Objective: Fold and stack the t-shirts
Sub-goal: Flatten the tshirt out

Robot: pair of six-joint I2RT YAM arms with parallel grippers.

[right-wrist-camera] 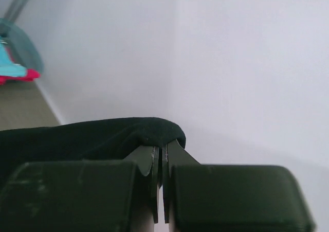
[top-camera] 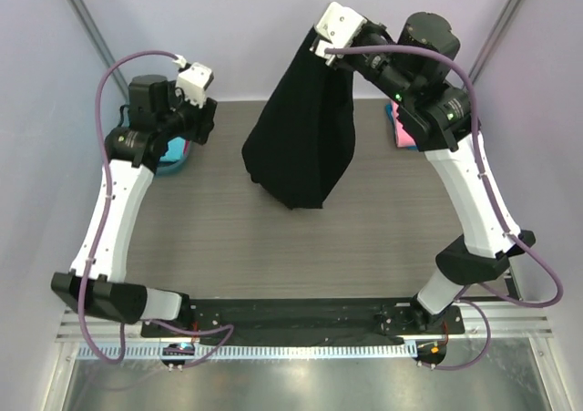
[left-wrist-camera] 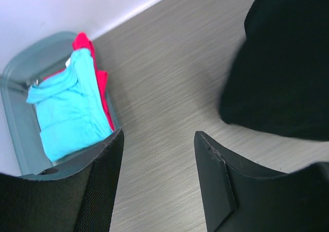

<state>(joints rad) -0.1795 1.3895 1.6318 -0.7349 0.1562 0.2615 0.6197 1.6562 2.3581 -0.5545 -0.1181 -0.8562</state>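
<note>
The black t-shirt (top-camera: 302, 133) hangs from my right gripper alone. I will lower my left gripper away from the tub, onto the t-shirt's loose lower edge that faces my left gripper.
My right gripper (top-camera: 319, 48) is raised high at the back and shut on the top edge of the large black t-shirt (top-camera: 302, 133), which hangs down with its lower hem in the air above the table. In the right wrist view the black cloth (right-wrist-camera: 87, 137) drapes over my closed gripper (right-wrist-camera: 160, 148). My left gripper (top-camera: 202, 124) is open and empty at the back left, beside the tub; its fingers (left-wrist-camera: 218, 178) frame bare table, with the black t-shirt (left-wrist-camera: 285, 62) to the right. A turquoise t-shirt (left-wrist-camera: 69, 106) and a red one (left-wrist-camera: 104, 85) lie in the tub.
The translucent teal tub (left-wrist-camera: 20, 124) stands at the table's back left corner (top-camera: 171, 160). A pink t-shirt with blue beneath it (top-camera: 399, 128) lies at the back right, partly hidden by my right arm. The grey wood-grain table (top-camera: 291, 247) lies between the arms.
</note>
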